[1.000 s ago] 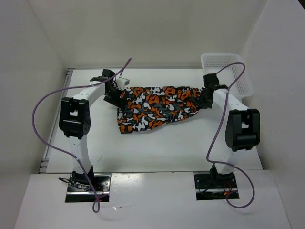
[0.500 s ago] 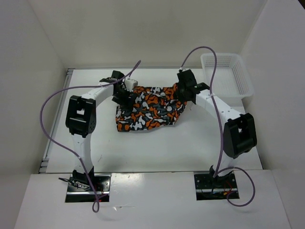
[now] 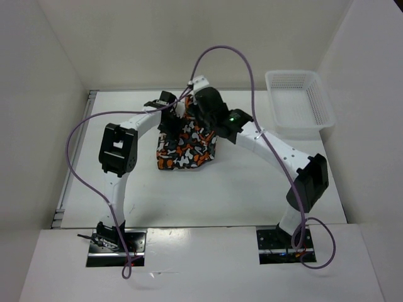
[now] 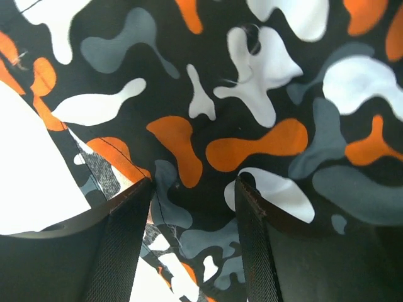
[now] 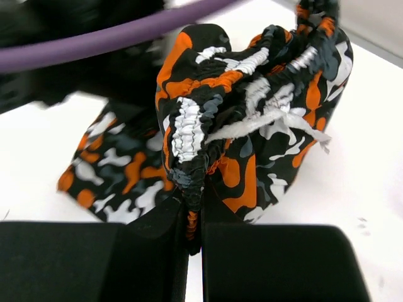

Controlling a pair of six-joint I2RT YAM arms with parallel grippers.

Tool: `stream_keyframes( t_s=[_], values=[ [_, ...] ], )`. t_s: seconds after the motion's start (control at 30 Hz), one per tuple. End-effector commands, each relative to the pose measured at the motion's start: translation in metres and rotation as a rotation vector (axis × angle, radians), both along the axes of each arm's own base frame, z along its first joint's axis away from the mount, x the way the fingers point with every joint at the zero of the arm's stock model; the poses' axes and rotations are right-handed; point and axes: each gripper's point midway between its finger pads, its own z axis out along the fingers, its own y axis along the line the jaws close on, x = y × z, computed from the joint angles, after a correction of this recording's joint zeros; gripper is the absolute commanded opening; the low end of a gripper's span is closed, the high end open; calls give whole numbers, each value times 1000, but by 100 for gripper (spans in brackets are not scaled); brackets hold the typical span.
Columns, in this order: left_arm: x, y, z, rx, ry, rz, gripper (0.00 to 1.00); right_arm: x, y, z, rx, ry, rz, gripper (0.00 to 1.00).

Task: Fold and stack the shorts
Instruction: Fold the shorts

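I will move my right gripper down and back onto the flat near cloth [image 3: 168,152] [image 5: 129,173], below it toward my base, and let go, because the waistband still hangs.
The shorts [image 3: 184,148], printed in orange, white, black and grey-teal blotches, lie doubled over in a compact heap left of the table's centre. My right gripper [image 3: 194,119] has reached across above them. In the right wrist view it [image 5: 194,211] is shut on the gathered elastic waistband of the shorts [image 5: 252,119], which hangs bunched with a white drawstring showing. My left gripper [image 3: 171,123] sits at the heap's far left corner. In the left wrist view its fingers [image 4: 129,233] stand apart over flat printed shorts cloth [image 4: 252,126], so this gripper [image 4: 192,184] is open.
A white lattice basket [image 3: 300,104] stands at the back right. Purple cables [image 3: 221,50] loop over both arms above the shorts. White table surface [image 3: 252,176] lies in front of the heap, and white walls close in on the left, back and right.
My right gripper has carried the shorts' right end leftward over the left half, doubling them. My left arm has edged slightly to the right.
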Motion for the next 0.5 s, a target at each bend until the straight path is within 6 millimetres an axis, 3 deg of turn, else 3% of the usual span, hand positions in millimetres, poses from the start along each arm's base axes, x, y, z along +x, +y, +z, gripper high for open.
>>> stream_keyframes(
  t_s=[0.0, 0.13, 0.27, 0.43, 0.47],
  values=[
    [-24, -12, -38, -41, 132, -14, 62, -2, 37, 1, -9, -53, 87, 0],
    [-26, -17, -36, -99, 152, -17, 62, -3, 46, -17, -16, -24, 100, 0],
    [-20, -12, -11, -241, 149, 5, 65, -5, 53, -31, -13, -1, 99, 0],
    [-18, -12, 1, -269, 131, 1, 65, -20, 101, -37, 9, -17, 200, 0],
    [-16, -14, 0, -276, 134, -3, 65, -21, 112, -49, 3, -4, 220, 0]
  ],
)
